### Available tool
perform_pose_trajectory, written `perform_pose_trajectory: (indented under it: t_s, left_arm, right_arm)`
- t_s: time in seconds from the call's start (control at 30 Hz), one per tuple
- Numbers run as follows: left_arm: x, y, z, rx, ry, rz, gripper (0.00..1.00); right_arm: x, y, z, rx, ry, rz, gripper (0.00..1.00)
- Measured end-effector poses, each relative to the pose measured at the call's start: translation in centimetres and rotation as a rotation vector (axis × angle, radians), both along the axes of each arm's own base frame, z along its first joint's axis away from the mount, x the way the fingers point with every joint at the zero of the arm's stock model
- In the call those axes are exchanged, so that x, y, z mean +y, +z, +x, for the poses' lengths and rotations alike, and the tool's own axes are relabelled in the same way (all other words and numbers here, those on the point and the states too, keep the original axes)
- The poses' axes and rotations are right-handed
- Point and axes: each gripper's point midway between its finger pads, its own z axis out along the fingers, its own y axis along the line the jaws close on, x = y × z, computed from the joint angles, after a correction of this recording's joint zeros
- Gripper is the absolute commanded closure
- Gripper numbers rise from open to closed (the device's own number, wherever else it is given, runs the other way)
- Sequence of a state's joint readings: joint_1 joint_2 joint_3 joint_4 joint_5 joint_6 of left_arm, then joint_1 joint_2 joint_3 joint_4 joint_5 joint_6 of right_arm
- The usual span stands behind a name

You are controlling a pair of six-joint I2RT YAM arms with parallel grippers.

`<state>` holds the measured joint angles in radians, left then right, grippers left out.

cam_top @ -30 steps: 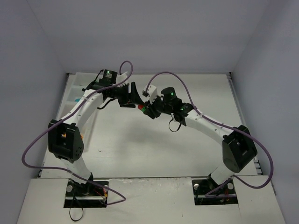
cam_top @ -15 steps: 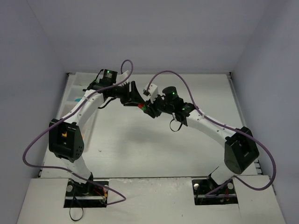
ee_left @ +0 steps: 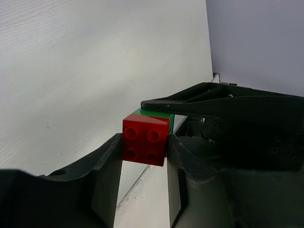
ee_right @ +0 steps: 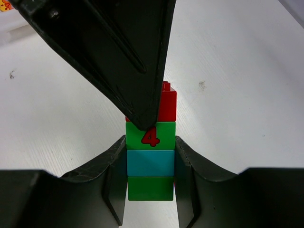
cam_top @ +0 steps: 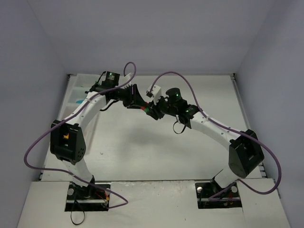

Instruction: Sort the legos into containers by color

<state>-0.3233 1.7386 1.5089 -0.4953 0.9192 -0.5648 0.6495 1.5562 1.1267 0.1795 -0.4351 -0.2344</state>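
Observation:
The left gripper moves to the left in the top view and down over the tray's middle section (cam_top: 90, 119) next, because the red brick between its fingers needs sorting.
A stack of legos hangs above the table, held between both grippers (cam_top: 147, 110). From the end it reads red brick (ee_right: 167, 103), green brick with a red "4" (ee_right: 150, 135), teal brick (ee_right: 150, 163), green brick (ee_right: 150, 188). My right gripper (ee_right: 150, 145) is shut on the stack's teal and green part. My left gripper (ee_left: 145, 142) is shut on the red brick (ee_left: 145, 140), with both fingers pressed against its sides. One left finger (ee_right: 118, 57) hides part of the red brick in the right wrist view. The containers are a translucent tray (cam_top: 76, 95) at the far left.
Both arms arch inward and meet over the table's back middle, purple cables looping above them. White walls enclose the table on three sides. A small yellow and red thing (ee_right: 4, 5) shows at the right wrist view's top left corner.
My left gripper has moved right onto the end of the stack and its jaws have closed from wide open onto the red brick. The right gripper keeps its grip.

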Motion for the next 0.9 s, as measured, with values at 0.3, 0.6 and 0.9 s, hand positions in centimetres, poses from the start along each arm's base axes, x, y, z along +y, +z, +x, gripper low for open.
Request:
perform_pose_trajectory:
  t_s: [0.3,0.6,0.9]
  left_arm:
    - [0.2,0.3,-0.5,0.025,-0.017,-0.022,1.0]
    - [2.1,0.8,0.4,0.053,0.014,-0.063,1.0]
    - [10.1,-0.3,3.0,0.047,0.256,0.107,0.99]
  right_arm:
    - [-0.6,0.0,-0.7,-0.033,-0.004,0.031,1.0]
    - [-1.9,-2.5,-2.4,0.013,-0.023,0.009,1.0]
    - [-2.4,-3.6,-2.9,0.043,-0.028,-0.017,1.0]
